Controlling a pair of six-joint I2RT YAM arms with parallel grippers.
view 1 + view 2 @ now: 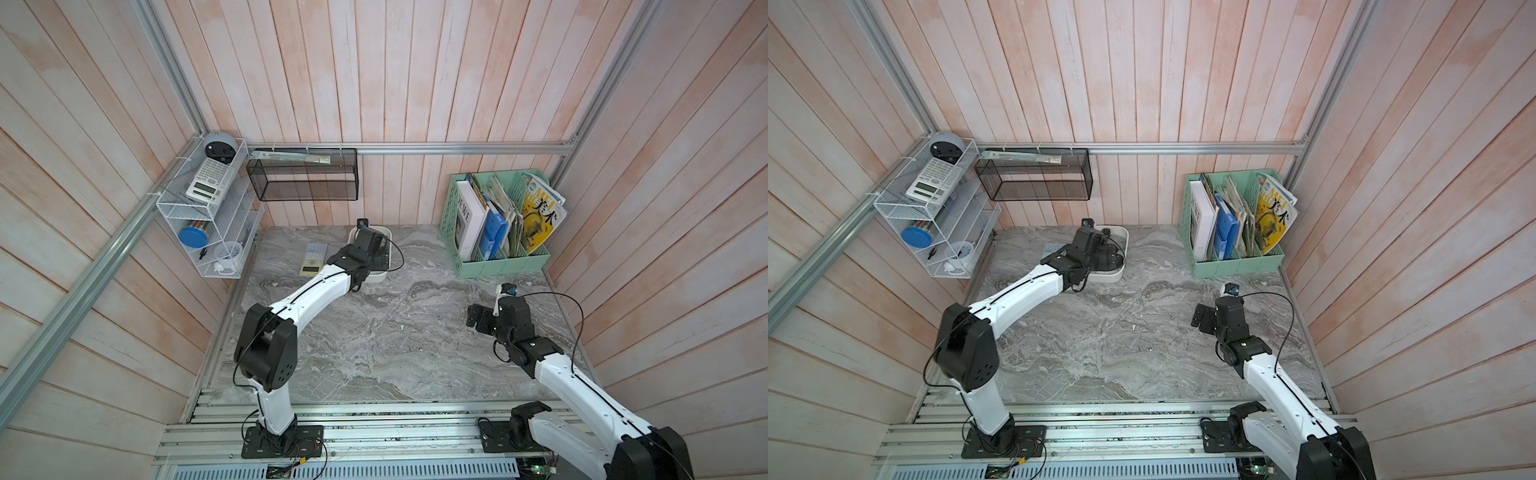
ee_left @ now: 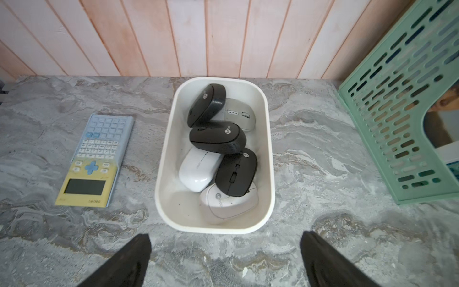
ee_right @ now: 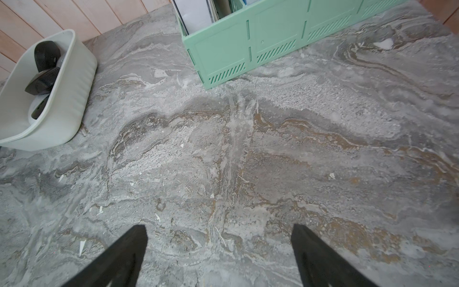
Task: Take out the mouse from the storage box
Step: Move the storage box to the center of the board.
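Observation:
My left gripper shifts toward the file holder next and lowers its fingers astride the box's long side facing it, since bare table outside leaves finger room.
The white storage box (image 2: pixel 164 159) stands near the back wall and holds several mice. Three are black: one tilted on edge (image 2: pixel 207 105), one across the middle (image 2: pixel 217 136) and one nearer me (image 2: pixel 236 175). White ones (image 2: pixel 198 170) (image 2: pixel 227 202) lie under and beside them. My left gripper (image 2: pixel 224 236) hangs open above the box's near end, with nothing between its fingers. In both top views the left arm covers most of the box (image 1: pixel 380 277). My right gripper (image 3: pixel 219 227) is open and empty over bare table at the right (image 1: pixel 473 318), far from the box (image 3: pixel 69 99).
A blue and yellow calculator (image 2: pixel 94 161) lies flat left of the box. A mint-green file holder (image 1: pixel 498 232) with books stands at the back right. A black mesh basket (image 1: pixel 303 174) and a white wire shelf (image 1: pixel 203 208) hang on the walls.

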